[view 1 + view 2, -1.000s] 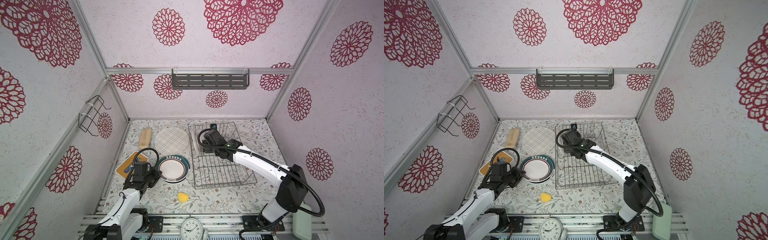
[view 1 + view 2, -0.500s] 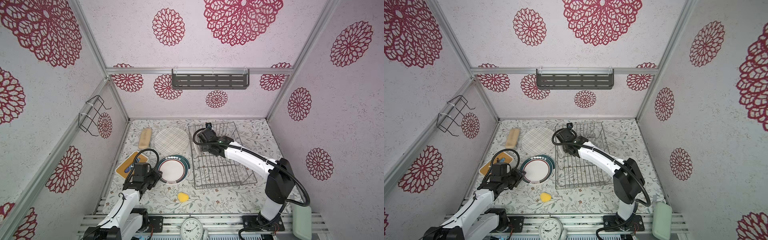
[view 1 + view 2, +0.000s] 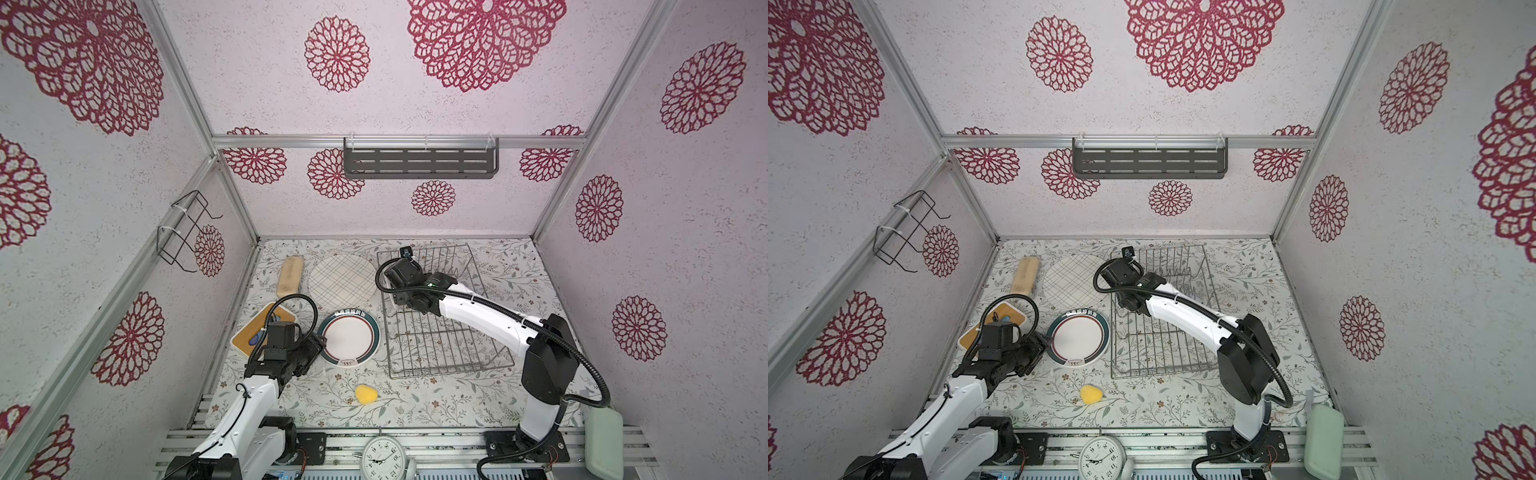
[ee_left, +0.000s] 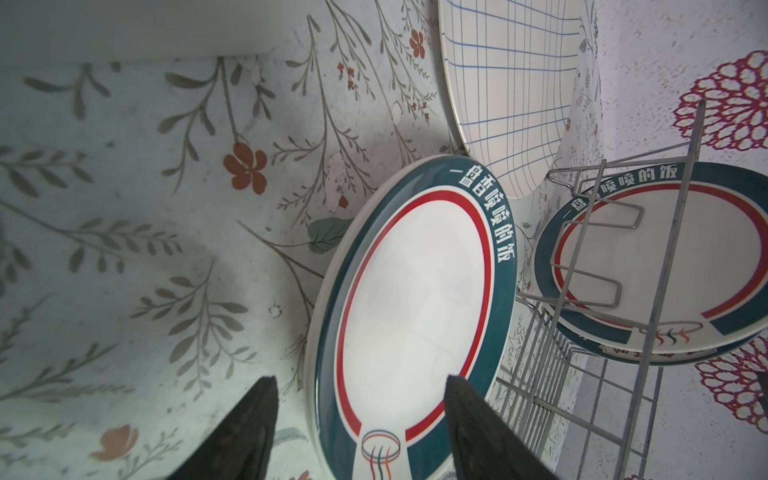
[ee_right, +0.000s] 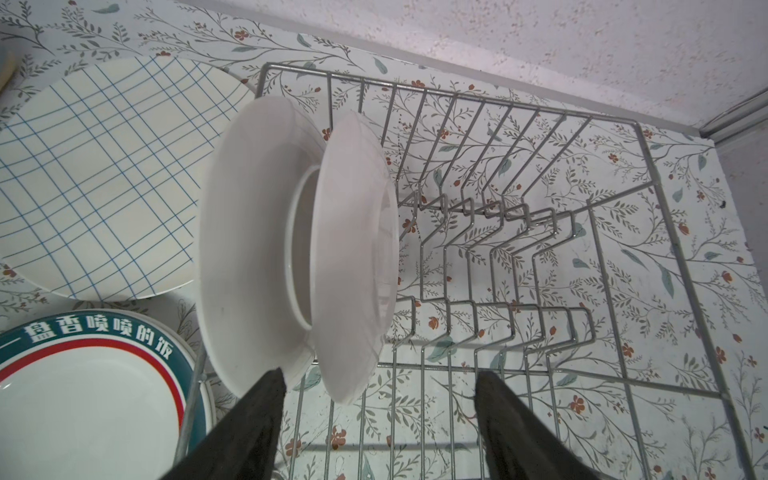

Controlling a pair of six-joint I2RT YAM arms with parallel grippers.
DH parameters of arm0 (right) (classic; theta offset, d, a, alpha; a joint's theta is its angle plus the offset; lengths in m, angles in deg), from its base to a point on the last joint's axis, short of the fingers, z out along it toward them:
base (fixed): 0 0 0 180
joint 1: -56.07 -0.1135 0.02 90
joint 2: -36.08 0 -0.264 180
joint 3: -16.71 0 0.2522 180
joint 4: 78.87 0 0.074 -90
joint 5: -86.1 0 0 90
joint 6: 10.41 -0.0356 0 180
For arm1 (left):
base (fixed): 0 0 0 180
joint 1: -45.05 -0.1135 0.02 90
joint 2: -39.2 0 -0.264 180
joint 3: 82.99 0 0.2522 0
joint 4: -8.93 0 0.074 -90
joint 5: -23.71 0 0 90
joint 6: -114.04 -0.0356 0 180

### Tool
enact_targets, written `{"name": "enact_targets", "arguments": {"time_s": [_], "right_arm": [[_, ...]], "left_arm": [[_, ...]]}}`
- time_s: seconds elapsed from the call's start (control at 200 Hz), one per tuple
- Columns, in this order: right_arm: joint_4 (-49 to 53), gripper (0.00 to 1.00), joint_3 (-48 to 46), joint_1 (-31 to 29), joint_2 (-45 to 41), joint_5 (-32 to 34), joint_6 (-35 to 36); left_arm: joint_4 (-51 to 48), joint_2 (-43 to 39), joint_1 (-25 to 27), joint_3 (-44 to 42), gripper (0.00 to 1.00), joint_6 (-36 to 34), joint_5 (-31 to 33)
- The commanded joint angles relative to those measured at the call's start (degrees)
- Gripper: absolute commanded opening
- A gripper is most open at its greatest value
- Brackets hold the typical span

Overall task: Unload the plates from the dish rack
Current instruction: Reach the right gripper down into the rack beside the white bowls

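Next, my right gripper will drop and shift toward the upright plates, its fingers astride the inner plate's lower near rim (image 5: 345, 385), because a gap parts that plate from its neighbor.
A green-rimmed plate (image 3: 348, 340) lies flat on the table left of the dish rack (image 3: 440, 353). My left gripper (image 4: 361, 386) is open, its fingers astride that plate's near rim (image 4: 415, 291). A large grid-lined plate (image 3: 343, 279) lies behind it. In the right wrist view two white plates (image 5: 249, 232) (image 5: 353, 249) stand upright in the rack's (image 5: 540, 232) prongs, backs toward the camera. My right gripper (image 5: 380, 376) hangs open just short of their edges. The right arm hides them in both top views. The left wrist view shows a green-rimmed plate (image 4: 665, 266) standing in the rack.
A yellow sponge (image 3: 365, 394) lies near the table's front. At the left are an orange-topped board (image 3: 255, 336) and a tan loaf (image 3: 289, 276). A clock (image 3: 383, 455) sits at the front rail. A dark shelf (image 3: 419, 163) and a black wire holder (image 3: 183, 232) hang on the walls.
My left gripper has opened around the green-rimmed plate's rim and drawn back a little. My right gripper has moved toward the rack's far left corner, still open.
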Motion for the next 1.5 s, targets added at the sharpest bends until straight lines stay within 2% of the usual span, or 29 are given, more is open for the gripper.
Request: {"name": "enact_targets", "arguments": {"time_s": [0.0,0.27,0.641,1.076,1.491], "right_arm": [[1.18,0.74,2.16,-0.13,1.34,3.28,1.68],[0.30,0.68,4.19,-0.08,6.98,9.11,2.33],[-2.14,0.47,3.53,-0.62,9.59,16.67,1.09],[-6.08,0.35,0.27,-0.65,9.36,16.24,0.05],[-5.67,0.22,0.14,-0.64,9.91,16.53,0.24]], "left_arm": [[0.68,0.87,-0.19,2.21,0.68,-0.59,-0.23],[-2.07,-1.62,-0.15,5.20,0.69,-1.11,0.90],[-4.41,-3.61,-0.19,7.82,0.70,-1.55,0.86],[-5.12,-3.79,-0.19,8.82,0.70,-1.82,0.68],[-5.46,-4.32,-0.17,8.98,0.69,-1.55,0.35]]}}
